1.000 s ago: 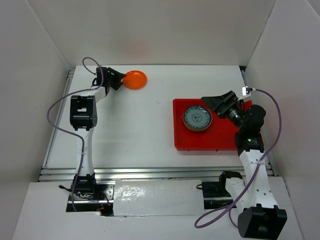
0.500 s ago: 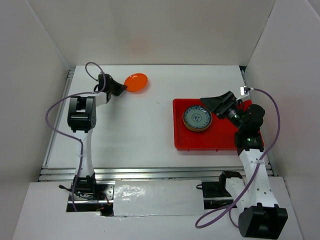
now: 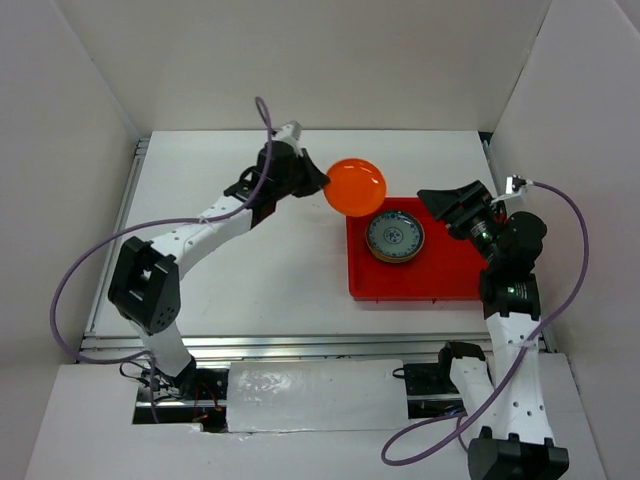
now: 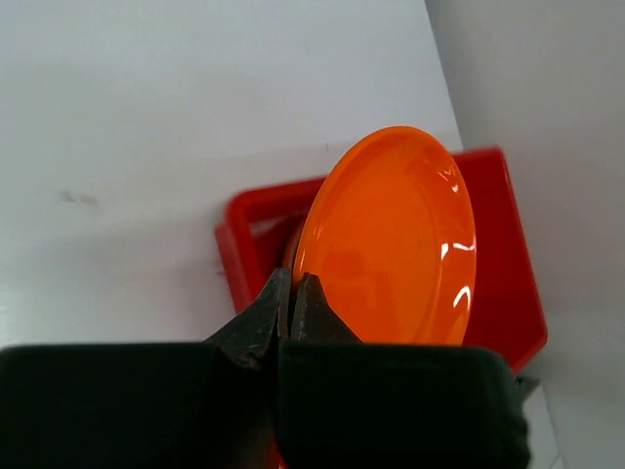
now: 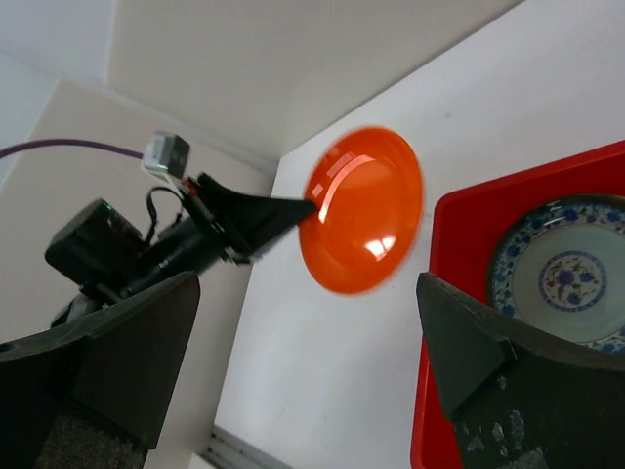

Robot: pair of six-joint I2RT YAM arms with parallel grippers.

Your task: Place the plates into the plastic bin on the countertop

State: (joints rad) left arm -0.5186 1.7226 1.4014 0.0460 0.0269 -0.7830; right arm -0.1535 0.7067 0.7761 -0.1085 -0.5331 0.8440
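Observation:
The patterned plate (image 3: pixel 395 237) is below my left gripper and to its right in the top view. I should carry the orange plate (image 3: pixel 356 187) over there, lower it and release it.
An orange plate (image 3: pixel 356 187) hangs tilted in the air over the far left corner of the red plastic bin (image 3: pixel 400 282). My left gripper (image 3: pixel 322 185) is shut on its left rim. In the left wrist view the jaws (image 4: pixel 293 285) pinch the orange plate (image 4: pixel 391 244) with the bin (image 4: pixel 513 264) below. A grey-blue patterned plate (image 3: pixel 395 237) lies in the bin, with a darker rim showing under it. My right gripper (image 3: pixel 440 201) stands open above the bin's far right part, empty. It looks at the orange plate (image 5: pixel 363 210) and the patterned plate (image 5: pixel 571 269).
The white countertop (image 3: pixel 260 260) has metal rails along its left edge (image 3: pixel 130 200) and near edge (image 3: pixel 300 345). White walls close in the back and both sides. Purple cables loop from both arms.
My left arm has swung right from the far left corner, lifting the orange plate off the countertop and carrying it to the bin's far left corner. The right gripper drew back slightly to the right.

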